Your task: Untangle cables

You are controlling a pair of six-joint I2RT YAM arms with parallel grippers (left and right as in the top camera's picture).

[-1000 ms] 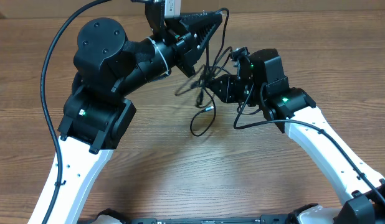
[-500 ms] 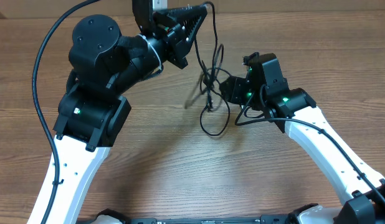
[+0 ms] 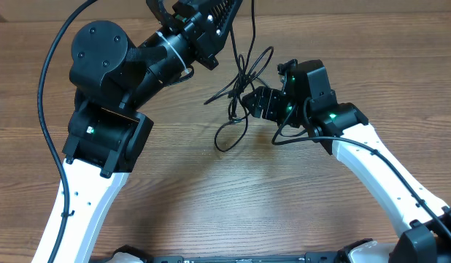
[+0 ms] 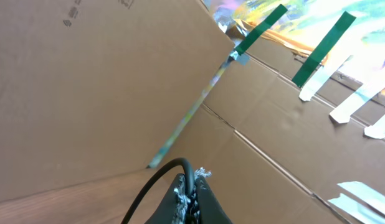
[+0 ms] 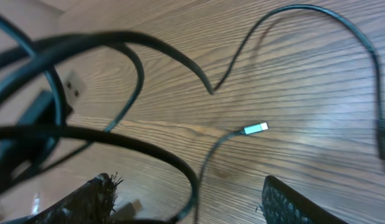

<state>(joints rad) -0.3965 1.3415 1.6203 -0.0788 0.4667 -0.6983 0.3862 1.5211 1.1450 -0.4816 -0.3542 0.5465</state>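
I should lower my right gripper beside the knot toward the table and close it on that loop's bend (image 5: 192, 180), because a slack black cable loop curves between its wide-open fingers.
A bundle of thin black cables (image 3: 244, 79) hangs knotted above the wooden table (image 3: 211, 197), and one loop (image 3: 227, 137) hangs above the wood. My left gripper (image 3: 224, 9) is raised at the top edge. In the left wrist view it (image 4: 192, 179) is shut on one black cable (image 4: 160, 180). My right gripper (image 3: 249, 103) sits beside the knot, open. Its fingertips (image 5: 96, 194) stand wide apart, and slack cable loops (image 5: 174, 163) pass between them untouched. A silver-tipped plug (image 5: 255, 129) hangs above the table beyond.
Behind the raised left gripper stands a cardboard wall (image 4: 99, 93) with green tape strips (image 4: 261, 28). The right arm's own black lead (image 3: 302, 140) loops in the air next to its wrist. A USB plug (image 5: 73, 87) dangles at the left of the right wrist view.
My right gripper has opened and let go of the cables. The left gripper has risen toward the top with its cable, and the trailing loop has swung right, then back left.
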